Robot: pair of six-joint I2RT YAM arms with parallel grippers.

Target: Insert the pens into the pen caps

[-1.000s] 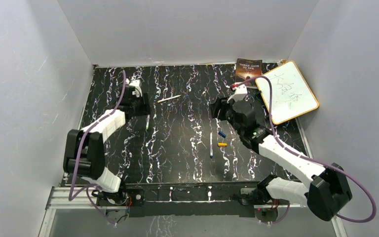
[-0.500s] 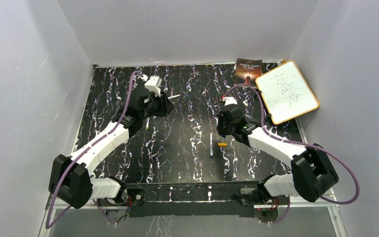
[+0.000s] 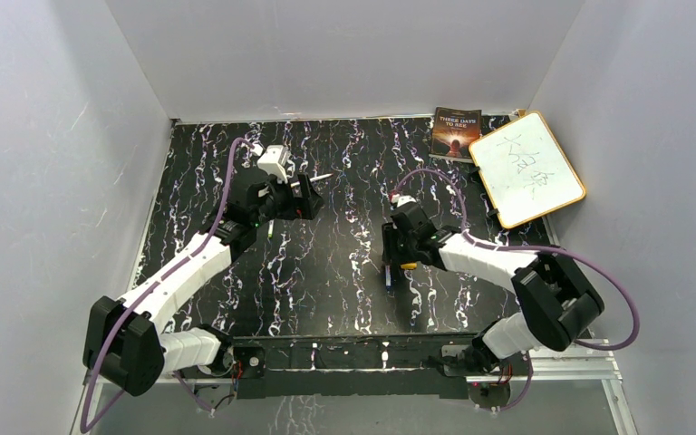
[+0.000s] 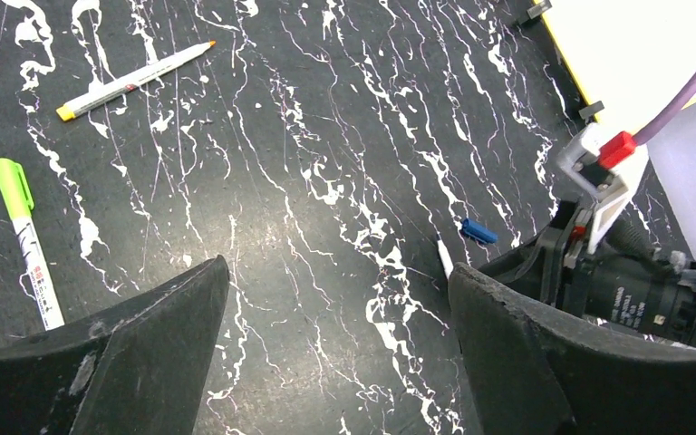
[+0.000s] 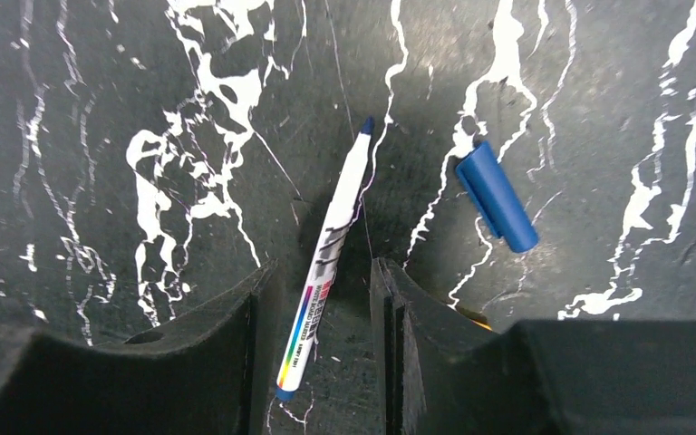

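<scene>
The right gripper moves down onto the printed body (image 3: 387,272) (image 5: 318,292) of the blue-ended white pen next, as the pen already lies lengthwise between its two open fingers.
My right gripper (image 5: 323,272) (image 3: 392,261) is low over the table and open. Its fingers straddle the blue-ended white pen (image 5: 333,249), which lies flat between them with its dark tip pointing away. The blue cap (image 5: 497,197) lies just right of that tip. A sliver of the orange-yellow cap (image 5: 477,319) shows by the right finger, and it also shows in the top view (image 3: 409,265). My left gripper (image 4: 337,272) (image 3: 308,203) is open and empty above the table. The green-ended pen (image 4: 27,240) and the whitish pen (image 4: 131,80) lie to its left. The green cap is on its pen.
A whiteboard (image 3: 527,168) and a book (image 3: 456,131) lie at the back right corner. White walls enclose the table on three sides. The right arm's wrist (image 4: 616,263) sits well clear of my left gripper.
The left arm rose and shifted a little right and now hovers left of mid-table. The right gripper came toward the near side and down until its fingers straddle the blue-ended pen.
</scene>
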